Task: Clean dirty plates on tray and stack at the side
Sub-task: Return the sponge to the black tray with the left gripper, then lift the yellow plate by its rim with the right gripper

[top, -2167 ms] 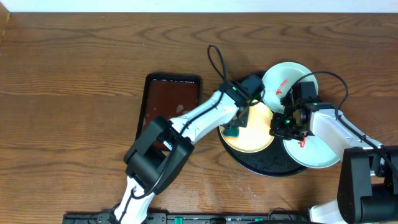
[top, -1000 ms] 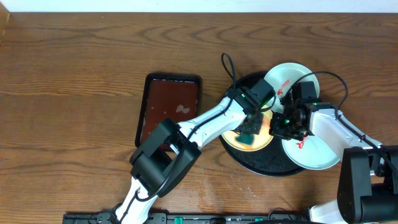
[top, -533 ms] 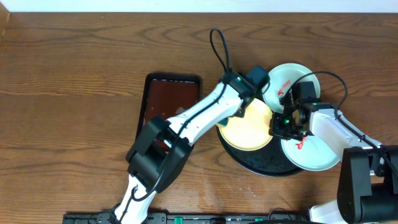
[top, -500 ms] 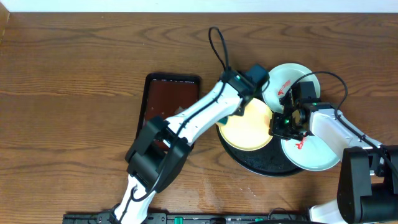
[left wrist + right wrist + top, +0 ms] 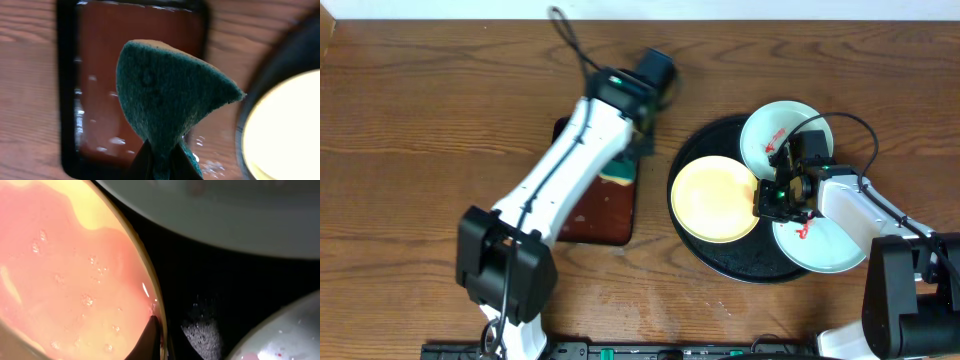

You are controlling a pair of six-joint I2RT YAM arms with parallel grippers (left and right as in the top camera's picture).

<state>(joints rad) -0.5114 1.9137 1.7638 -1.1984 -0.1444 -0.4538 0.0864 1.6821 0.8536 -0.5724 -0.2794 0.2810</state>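
The small reddish-brown tray (image 5: pixel 595 205) has an empty bottom below the sponge, so my left gripper should go down next, toward the left in the overhead view, onto its middle.
The pale yellow plate (image 5: pixel 714 198) lies on the left of the black tray (image 5: pixel 740 262) and shows no sauce from above. My right gripper (image 5: pixel 769 196) is shut on its right rim; the right wrist view shows a finger (image 5: pixel 152 336) over the wet rim of the plate (image 5: pixel 65 270). Two mint-white plates with red smears lie on the tray, one at the back (image 5: pixel 782 135) and one at the right (image 5: pixel 822 246). My left gripper (image 5: pixel 632 150) is shut on a green sponge (image 5: pixel 165 100) above the small reddish-brown tray (image 5: pixel 595 205).
The small reddish-brown tray (image 5: pixel 100 95) is wet with droplets. The black tray's rim (image 5: pixel 250 115) and the yellow plate (image 5: pixel 287 130) lie just right of it. Bare wooden table (image 5: pixel 440 120) surrounds both trays.
My left arm has swung left with the sponge, off the yellow plate and over the small reddish-brown tray. The yellow plate is now uncovered. The right gripper has not moved.
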